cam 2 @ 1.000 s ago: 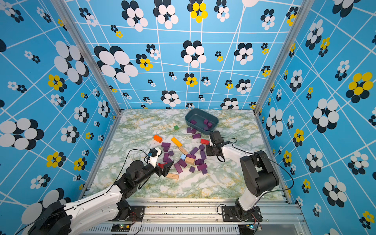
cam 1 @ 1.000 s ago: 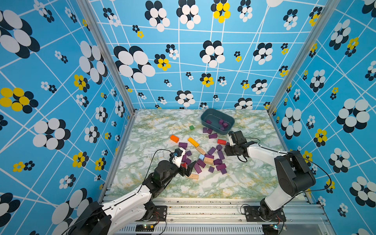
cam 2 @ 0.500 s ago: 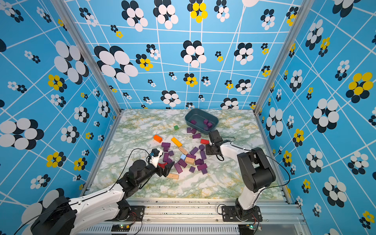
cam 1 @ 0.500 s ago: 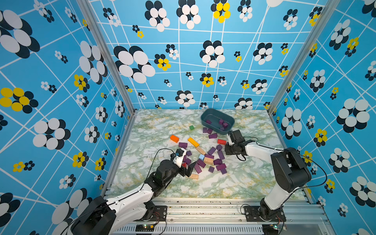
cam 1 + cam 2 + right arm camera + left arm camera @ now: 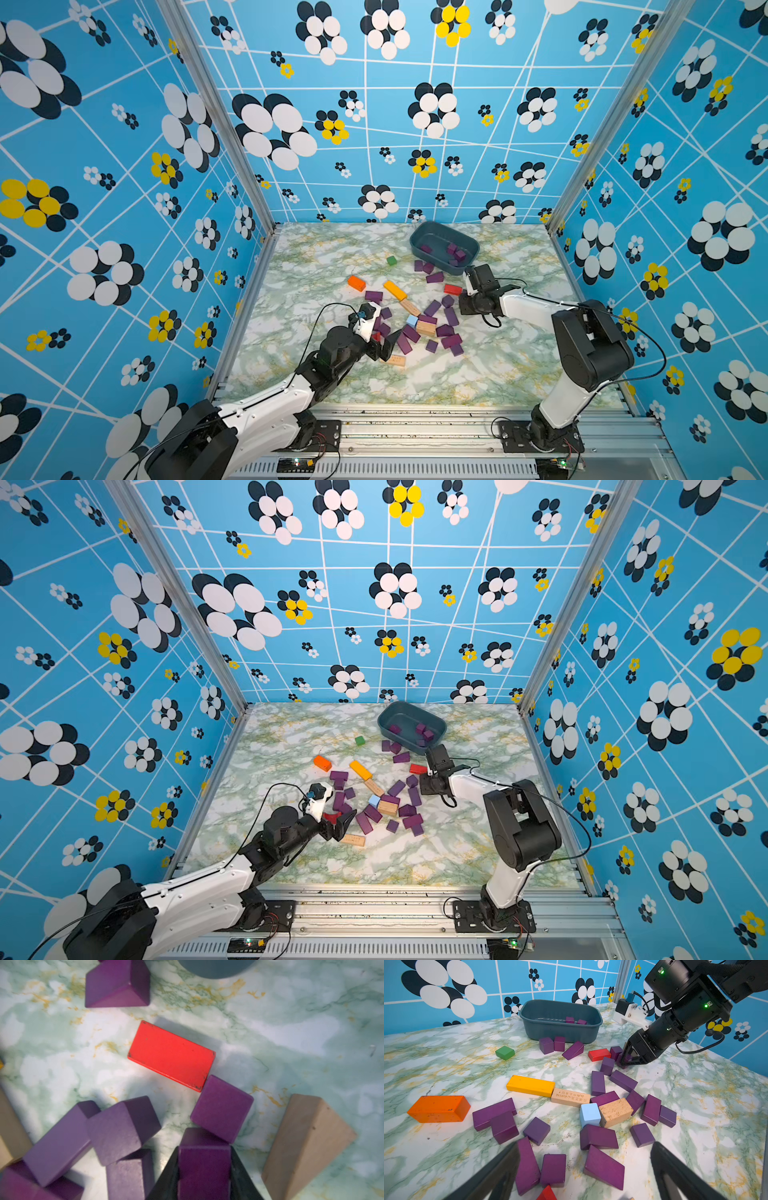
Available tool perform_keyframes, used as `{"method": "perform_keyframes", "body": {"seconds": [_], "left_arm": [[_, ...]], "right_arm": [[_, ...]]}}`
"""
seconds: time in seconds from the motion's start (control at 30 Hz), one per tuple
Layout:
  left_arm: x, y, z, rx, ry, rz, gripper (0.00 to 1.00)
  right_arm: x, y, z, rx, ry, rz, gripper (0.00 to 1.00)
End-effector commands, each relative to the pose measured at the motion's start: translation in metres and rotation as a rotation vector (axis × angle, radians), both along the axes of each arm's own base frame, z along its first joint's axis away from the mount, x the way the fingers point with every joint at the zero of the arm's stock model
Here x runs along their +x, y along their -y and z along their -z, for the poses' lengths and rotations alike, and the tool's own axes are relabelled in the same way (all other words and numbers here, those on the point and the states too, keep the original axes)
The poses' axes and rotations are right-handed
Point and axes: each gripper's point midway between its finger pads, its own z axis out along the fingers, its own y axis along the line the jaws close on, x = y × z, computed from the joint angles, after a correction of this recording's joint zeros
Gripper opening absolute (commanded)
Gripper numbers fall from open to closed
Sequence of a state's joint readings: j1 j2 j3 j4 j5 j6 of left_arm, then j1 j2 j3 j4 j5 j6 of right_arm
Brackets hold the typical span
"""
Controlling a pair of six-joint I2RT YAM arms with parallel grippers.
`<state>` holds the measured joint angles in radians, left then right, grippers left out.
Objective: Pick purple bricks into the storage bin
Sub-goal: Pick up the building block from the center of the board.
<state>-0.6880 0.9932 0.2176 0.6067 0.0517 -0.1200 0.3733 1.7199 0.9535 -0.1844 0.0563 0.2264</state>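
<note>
My right gripper lifts the purple brick clear, carries it outward and releases it next, since the storage bin's open inside lies outward behind a raised side of the bin.
Several purple bricks lie scattered mid-table among other blocks, also seen as purple bricks in both top views. The slate-blue storage bin stands at the back right with a few purple bricks inside. My right gripper is low on the table just in front of the bin and is shut on a purple brick. Another purple cube touches that brick's far end. My left gripper stands open at the pile's near left edge. Purple bricks lie loose on the table between its fingers.
Among the purple ones lie a red brick, a yellow bar, an orange brick, a green cube, a light-blue cube and tan blocks. A tan wedge sits close beside my right gripper. Patterned walls enclose three sides.
My right gripper's jaws have closed onto the purple brick near the red one. The left arm has edged slightly forward at the pile, still open.
</note>
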Motion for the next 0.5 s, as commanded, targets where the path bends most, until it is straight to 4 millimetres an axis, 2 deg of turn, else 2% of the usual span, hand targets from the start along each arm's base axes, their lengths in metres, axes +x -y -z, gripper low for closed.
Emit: {"method": "perform_keyframes", "body": {"seconds": [0.0, 0.23, 0.33, 0.47], "left_arm": [[0.004, 0.000, -0.009, -0.022, 0.017, -0.017, 1.00], [0.004, 0.001, -0.006, -0.021, 0.003, -0.019, 0.99], [0.005, 0.000, -0.006, -0.021, 0.005, -0.026, 1.00], [0.005, -0.002, -0.007, -0.019, 0.007, -0.036, 0.99]], "right_arm": [[0.002, -0.011, -0.033, 0.085, 0.080, 0.003, 0.18], [0.011, -0.024, -0.086, 0.202, 0.190, 0.002, 0.19], [0.024, -0.027, -0.102, 0.221, 0.233, 0.004, 0.20], [0.054, -0.027, -0.112, 0.254, 0.258, 0.041, 0.20]]}}
